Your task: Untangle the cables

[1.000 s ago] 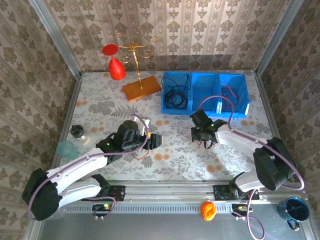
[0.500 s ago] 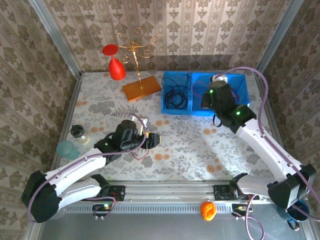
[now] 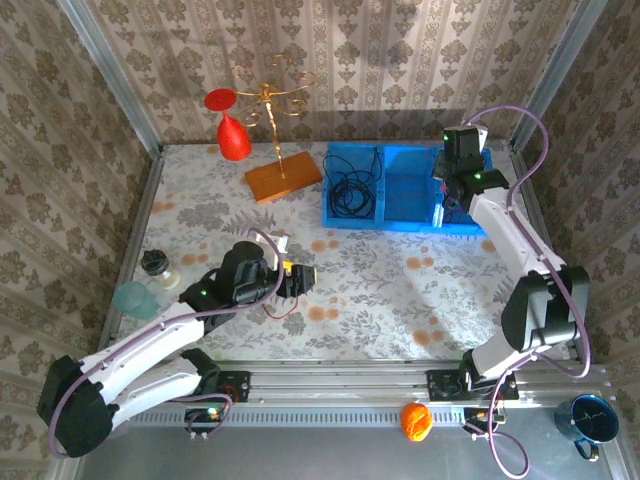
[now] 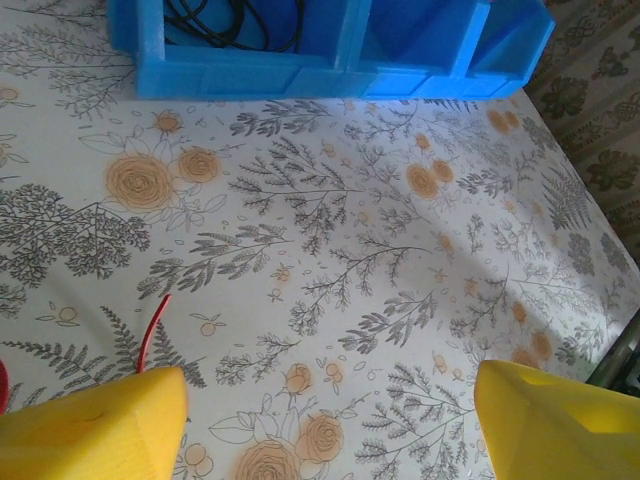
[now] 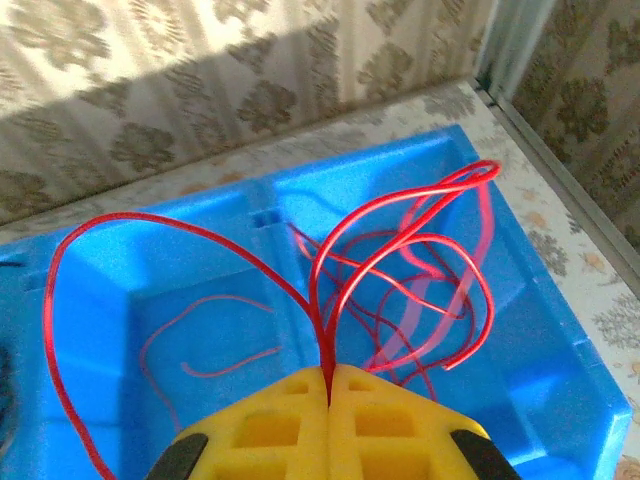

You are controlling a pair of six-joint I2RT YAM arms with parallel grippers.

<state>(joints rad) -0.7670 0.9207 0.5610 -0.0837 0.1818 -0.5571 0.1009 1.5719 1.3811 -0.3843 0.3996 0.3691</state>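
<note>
My right gripper goes down into the bin's end section [image 3: 462,208] [image 5: 420,300] next and releases the red cable there, because more red cable pieces already lie on that section's bottom.
My right gripper [image 5: 330,375] is shut on a red cable [image 5: 400,250]. Its loops fan out above the right end of the blue bin [image 5: 180,260], and more red strands [image 5: 205,330] lie on the bin floor. From above, this gripper [image 3: 455,180] hangs over the bin's right compartment [image 3: 478,205]. A black cable [image 3: 350,192] is coiled in the left compartment, and its coil [image 4: 230,15] shows at the top edge of the left wrist view. My left gripper [image 3: 308,277] is open low over the table with nothing between its fingers [image 4: 90,425]. A red cable [image 3: 285,305] lies by it, one end [image 4: 150,330] near the left finger.
A gold stand on a wooden base [image 3: 283,178] holds a red glass [image 3: 233,140] at the back left. A small jar [image 3: 158,265] and a teal glass [image 3: 135,298] sit at the left edge. An orange ball [image 3: 416,420] and a blue mug [image 3: 590,418] lie beyond the front rail.
My right arm swung from mid-table back to the bin's right compartment, carrying the red cable. My left gripper drew back slightly to the left and stayed open.
</note>
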